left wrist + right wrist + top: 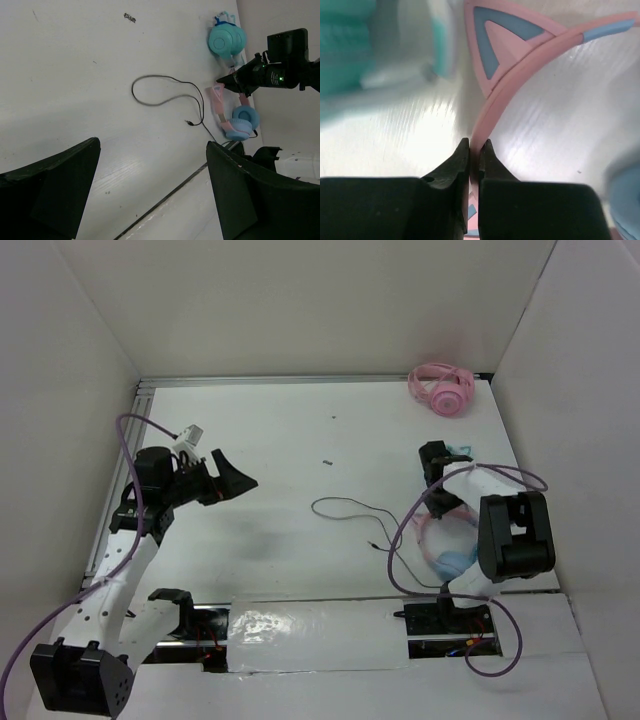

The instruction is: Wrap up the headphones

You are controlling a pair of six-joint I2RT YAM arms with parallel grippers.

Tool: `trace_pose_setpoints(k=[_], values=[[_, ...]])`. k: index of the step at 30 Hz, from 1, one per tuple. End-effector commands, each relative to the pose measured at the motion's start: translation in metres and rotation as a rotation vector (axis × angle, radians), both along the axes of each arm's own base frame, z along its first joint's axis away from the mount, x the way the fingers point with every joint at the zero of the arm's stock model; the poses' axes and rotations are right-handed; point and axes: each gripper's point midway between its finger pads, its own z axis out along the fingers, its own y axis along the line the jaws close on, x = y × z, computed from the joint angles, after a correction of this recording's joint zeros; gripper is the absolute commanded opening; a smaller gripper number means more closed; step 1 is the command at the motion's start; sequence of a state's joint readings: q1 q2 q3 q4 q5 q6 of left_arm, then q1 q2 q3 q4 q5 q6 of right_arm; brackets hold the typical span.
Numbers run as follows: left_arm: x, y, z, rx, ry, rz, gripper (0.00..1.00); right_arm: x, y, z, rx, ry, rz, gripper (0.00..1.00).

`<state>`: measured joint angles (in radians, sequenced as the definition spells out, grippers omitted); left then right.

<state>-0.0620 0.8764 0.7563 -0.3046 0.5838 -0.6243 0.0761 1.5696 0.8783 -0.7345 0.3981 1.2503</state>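
Observation:
Next, my left gripper should go to the right in the top view, onto the headband's pink end by an ear cup, since the cat-ear part of the headband is already held.
The headphones lie on the table at the right, with light blue ear cups and a pink headband carrying a cat ear. Their thin black cable loops loose to the left, its plug end free on the table. My right gripper is shut on the pink headband just below the cat ear; it also shows in the top view. My left gripper is open and empty above the left side of the table, far from the headphones; its fingers frame the left wrist view.
Teal headphones lie just behind the right gripper, close to the headband. All-pink headphones sit in the far right corner. White walls enclose the table on three sides. A small dark speck lies mid-table.

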Motion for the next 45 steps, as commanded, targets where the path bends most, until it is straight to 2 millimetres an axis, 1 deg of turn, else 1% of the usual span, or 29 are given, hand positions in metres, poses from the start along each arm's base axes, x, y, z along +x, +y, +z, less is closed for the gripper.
trace_pose_setpoints(k=[1, 3, 4, 6, 7, 9, 10, 12, 18, 19, 20, 21, 22, 23, 24, 25, 26, 27, 29, 30, 31, 32, 33, 35, 38, 39, 41, 43, 45], values=[[0.008, -0.004, 0.025, -0.004, -0.101, -0.044, 0.99, 0.010, 0.008, 0.036, -0.104, -0.093, 0.116, 0.00], [0.007, -0.008, 0.026, -0.016, -0.096, -0.070, 0.99, 0.004, 0.014, 0.047, -0.133, -0.092, 0.149, 0.00], [0.006, -0.009, 0.027, -0.021, -0.102, -0.082, 0.99, 0.004, 0.024, 0.057, -0.137, -0.115, 0.178, 0.00], [0.002, -0.014, 0.029, -0.034, -0.112, -0.127, 1.00, -0.007, 0.034, 0.068, -0.136, -0.123, 0.201, 0.00], [0.001, -0.015, 0.030, -0.038, -0.116, -0.137, 0.99, -0.012, 0.046, 0.073, -0.130, -0.126, 0.249, 0.00], [-0.003, -0.019, 0.033, -0.051, -0.120, -0.168, 0.99, -0.019, 0.060, 0.083, -0.106, -0.150, 0.285, 0.00], [-0.005, -0.020, 0.035, -0.057, -0.125, -0.181, 0.99, -0.022, 0.074, 0.093, -0.088, -0.190, 0.329, 0.00], [-0.014, -0.027, 0.038, -0.075, -0.138, -0.236, 0.99, -0.024, 0.087, 0.111, -0.054, -0.258, 0.363, 0.00], [-0.048, -0.060, 0.046, -0.106, -0.212, -0.449, 0.99, -0.007, 0.164, 0.177, 0.065, -0.548, 0.624, 0.00], [-0.058, -0.069, 0.048, -0.113, -0.236, -0.524, 0.99, -0.001, 0.178, 0.190, 0.042, -0.604, 0.730, 0.00], [-0.061, -0.072, 0.050, -0.112, -0.256, -0.554, 0.99, -0.006, 0.195, 0.199, 0.051, -0.639, 0.804, 0.00], [-0.062, -0.073, 0.051, -0.112, -0.254, -0.562, 0.99, -0.009, 0.206, 0.204, 0.035, -0.658, 0.878, 0.00], [-0.054, -0.073, 0.053, -0.107, -0.231, -0.525, 0.99, -0.008, 0.223, 0.218, 0.028, -0.727, 0.965, 0.00], [-0.052, -0.073, 0.053, -0.104, -0.218, -0.514, 0.99, -0.013, 0.230, 0.220, -0.006, -0.742, 1.039, 0.00], [-0.050, -0.073, 0.052, -0.101, -0.201, -0.509, 0.99, -0.029, 0.244, 0.216, -0.063, -0.740, 1.183, 0.00], [-0.045, -0.073, 0.053, -0.101, -0.189, -0.494, 0.99, -0.034, 0.252, 0.218, -0.098, -0.759, 1.240, 0.00], [-0.044, -0.074, 0.053, -0.103, -0.181, -0.494, 0.99, -0.038, 0.248, 0.213, -0.211, -0.744, 1.313, 0.00], [-0.042, -0.075, 0.054, -0.106, -0.180, -0.498, 0.99, -0.057, 0.264, 0.213, -0.235, -0.773, 1.402, 0.00], [-0.043, -0.078, 0.052, -0.122, -0.168, -0.517, 0.99, -0.076, 0.271, 0.203, -0.328, -0.779, 1.539, 0.00], [-0.045, -0.079, 0.048, -0.130, -0.158, -0.526, 0.99, -0.095, 0.287, 0.204, -0.367, -0.823, 1.670, 0.00], [-0.046, -0.081, 0.048, -0.140, -0.163, -0.540, 0.99, -0.103, 0.293, 0.201, -0.387, -0.838, 1.743, 0.00], [-0.052, -0.083, 0.048, -0.154, -0.161, -0.567, 0.99, -0.125, 0.306, 0.190, -0.349, -0.855, 1.932, 0.00], [-0.052, -0.082, 0.047, -0.154, -0.161, -0.567, 0.98, -0.125, 0.307, 0.191, -0.381, -0.858, 1.959, 0.00], [-0.055, -0.084, 0.048, -0.151, -0.162, -0.571, 0.98, -0.142, 0.318, 0.188, -0.323, -0.889, 2.101, 0.00], [-0.059, -0.082, 0.051, -0.140, -0.178, -0.565, 0.99, -0.154, 0.325, 0.197, -0.339, -0.950, 2.240, 0.00], [-0.060, -0.082, 0.054, -0.137, -0.197, -0.576, 0.99, -0.168, 0.330, 0.195, -0.329, -0.970, 2.378, 0.00], [-0.063, -0.083, 0.056, -0.138, -0.213, -0.608, 0.99, -0.176, 0.333, 0.202, -0.312, -1.012, 2.438, 0.00], [-0.061, -0.085, 0.053, -0.140, -0.201, -0.624, 0.99, -0.191, 0.334, 0.197, -0.310, -1.011, 2.585, 0.00], [-0.056, -0.088, 0.045, -0.142, -0.166, -0.637, 0.99, -0.201, 0.335, 0.196, -0.285, -1.003, 2.665, 0.00]])
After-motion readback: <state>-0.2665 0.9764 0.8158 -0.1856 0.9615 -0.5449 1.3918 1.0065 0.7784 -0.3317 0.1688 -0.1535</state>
